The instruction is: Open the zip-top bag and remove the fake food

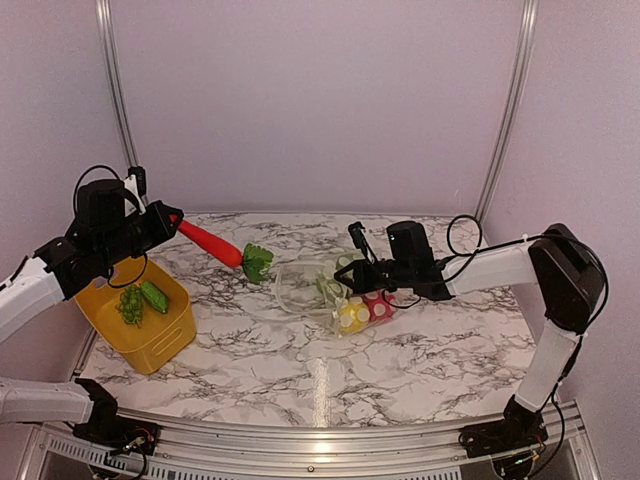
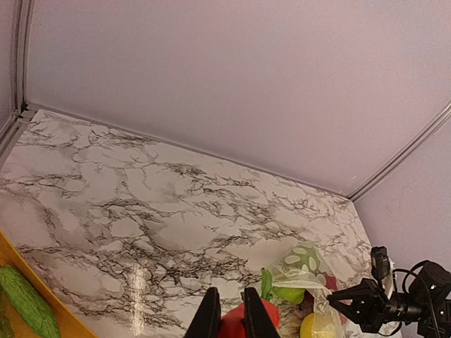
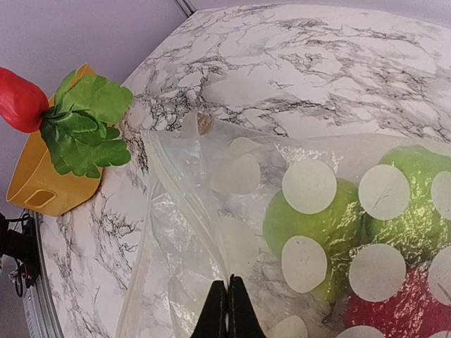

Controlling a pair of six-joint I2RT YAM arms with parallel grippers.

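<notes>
Next, my left gripper swings away from the bag and turns, before lowering the red toy carrot over the yellow basket.
The zip-top bag (image 1: 305, 285), clear with pale dots, lies mid-table with its mouth toward the left. My right gripper (image 1: 347, 277) is shut on its plastic edge (image 3: 211, 211), fingertips (image 3: 227, 310) pressed together over the film. Fake food still sits inside: a green fruit (image 3: 317, 218), a red piece (image 3: 394, 310) and a yellow one (image 1: 352, 316). My left gripper (image 1: 172, 220) holds a red toy carrot (image 1: 210, 242) with green leaves (image 1: 257, 262) in the air, left of the bag. In the left wrist view the fingers (image 2: 232, 317) clamp the red body (image 2: 268, 317).
A yellow basket (image 1: 160, 342) stands at the table's left edge below the left arm, with green toy vegetables (image 1: 145, 298) in it. Marbled tabletop stretches in front of and behind the bag. Walls and metal posts bound the back.
</notes>
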